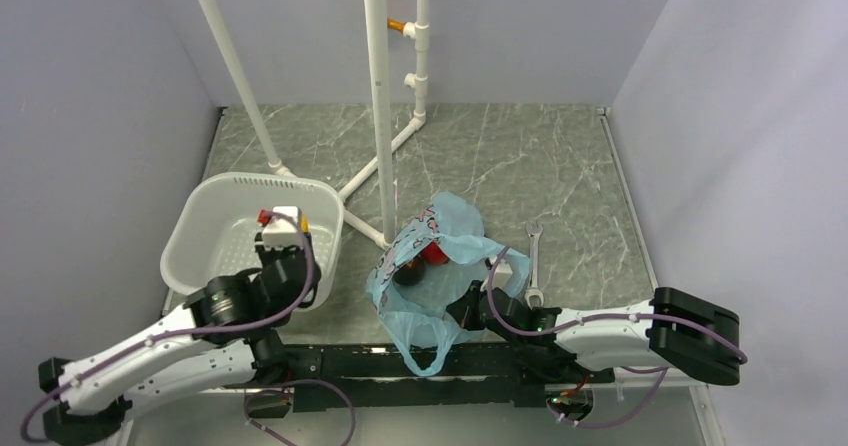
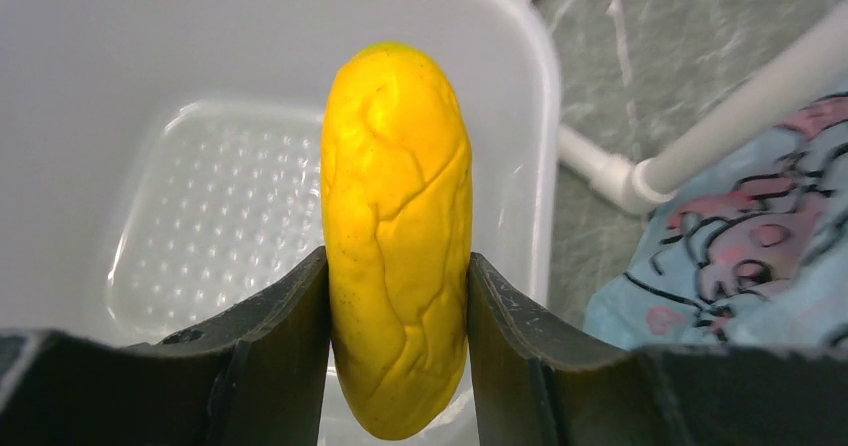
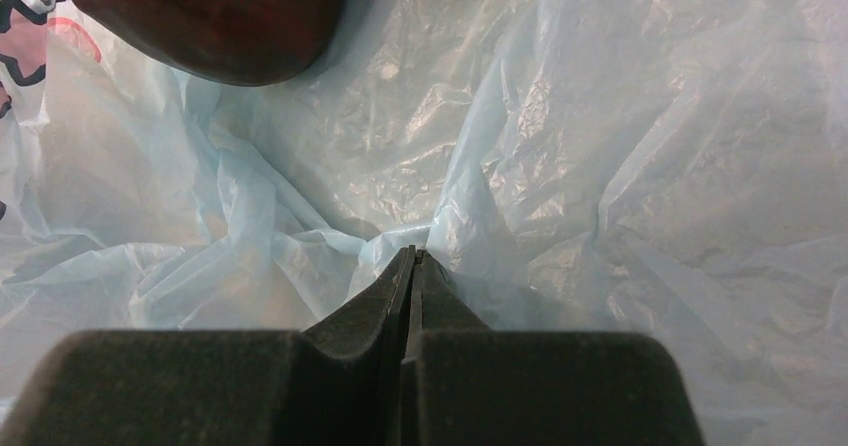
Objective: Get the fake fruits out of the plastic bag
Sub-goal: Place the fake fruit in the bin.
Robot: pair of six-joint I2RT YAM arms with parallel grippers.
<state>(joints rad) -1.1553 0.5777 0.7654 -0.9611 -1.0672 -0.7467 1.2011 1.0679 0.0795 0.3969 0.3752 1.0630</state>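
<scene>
The yellow elongated fruit [image 2: 398, 236] already hangs inside the white basket's rim. My left gripper will next lower it toward the basket's bottom below and open to release it.
My left gripper [image 2: 398, 271] is shut on the yellow elongated fruit [image 2: 398, 236] and holds it upright over the white perforated basket [image 2: 150, 86]. In the top view the left gripper [image 1: 283, 231] hangs over the basket's inside. The light-blue plastic bag [image 1: 425, 301] lies open at the front middle. The dark maroon fruit [image 1: 407, 273] and the small red fruit [image 1: 433, 253] lie in its mouth. My right gripper [image 1: 468, 306] is at the bag's near right side. In the right wrist view it [image 3: 413, 256] is shut on a pinch of bag film [image 3: 600, 166], with the maroon fruit [image 3: 210, 16] beyond.
The basket [image 1: 200, 216] stands at the front left. A white pipe frame [image 1: 380, 116] rises behind the bag, its foot [image 2: 740, 106] between basket and bag. A wrench [image 1: 534, 261] lies right of the bag. Grey walls close in on both sides.
</scene>
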